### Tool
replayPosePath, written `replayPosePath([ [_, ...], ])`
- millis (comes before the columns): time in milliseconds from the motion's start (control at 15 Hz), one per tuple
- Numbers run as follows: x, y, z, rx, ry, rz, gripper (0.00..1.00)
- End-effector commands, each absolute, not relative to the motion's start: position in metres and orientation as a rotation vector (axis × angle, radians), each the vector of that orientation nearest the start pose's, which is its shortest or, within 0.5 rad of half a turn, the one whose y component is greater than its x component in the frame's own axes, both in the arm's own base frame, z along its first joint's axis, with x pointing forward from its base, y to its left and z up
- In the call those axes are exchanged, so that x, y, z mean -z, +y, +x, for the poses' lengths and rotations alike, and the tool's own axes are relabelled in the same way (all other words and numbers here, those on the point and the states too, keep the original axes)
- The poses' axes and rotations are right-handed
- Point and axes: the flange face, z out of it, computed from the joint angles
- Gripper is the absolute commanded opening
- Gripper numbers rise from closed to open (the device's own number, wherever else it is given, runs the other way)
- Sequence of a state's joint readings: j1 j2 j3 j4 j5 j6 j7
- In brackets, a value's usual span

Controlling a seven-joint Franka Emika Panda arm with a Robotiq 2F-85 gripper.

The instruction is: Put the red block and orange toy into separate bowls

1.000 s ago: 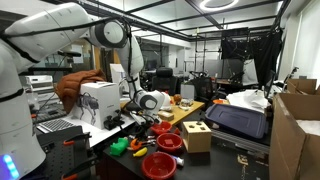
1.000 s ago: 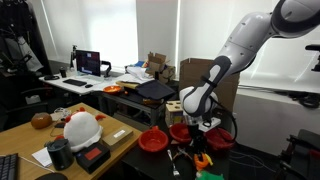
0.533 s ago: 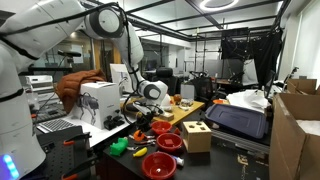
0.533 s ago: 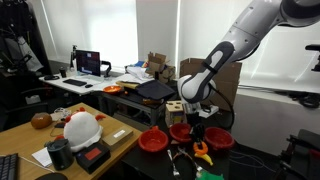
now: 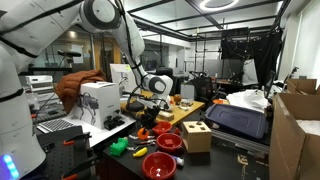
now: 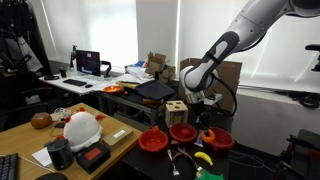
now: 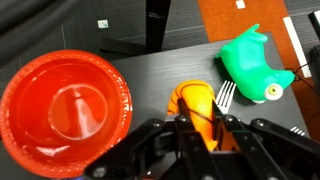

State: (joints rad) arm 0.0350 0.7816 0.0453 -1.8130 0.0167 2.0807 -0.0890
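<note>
My gripper should next go left in the wrist view, lower over the bowl's middle (image 5: 158,167) and release the toy, as the glossy red bowl is empty.
In the wrist view my gripper (image 7: 203,120) is shut on the orange toy (image 7: 190,98) and holds it above the dark table. A glossy red bowl (image 7: 20,82) lies to the left of the toy, empty. In both exterior views the gripper (image 5: 150,106) (image 6: 204,112) hangs above the group of red bowls (image 5: 170,143) (image 6: 153,140). Two more bowls show in an exterior view (image 6: 183,131) (image 6: 219,140). The red block sits in one of the red bowls.
A green toy (image 7: 250,62) and a white fork (image 7: 225,95) lie right of the held toy. A tan wooden box (image 5: 196,135) (image 6: 176,109) stands beside the bowls. A yellow piece (image 6: 203,159) lies near the table's edge. A white device (image 5: 98,100) stands behind.
My gripper has risen from the table beside the bowls, with the orange toy in it. The arm has swung upward. The bowls have not moved.
</note>
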Motion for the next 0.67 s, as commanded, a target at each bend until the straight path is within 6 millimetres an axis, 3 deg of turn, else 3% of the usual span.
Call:
replayPosePath([
  [0,-0.079,0.019,0.570,-0.846,-0.112,-3.023,0.06],
  [600,-0.053,-0.054,0.569,-0.911,0.280,-3.173,0.06],
])
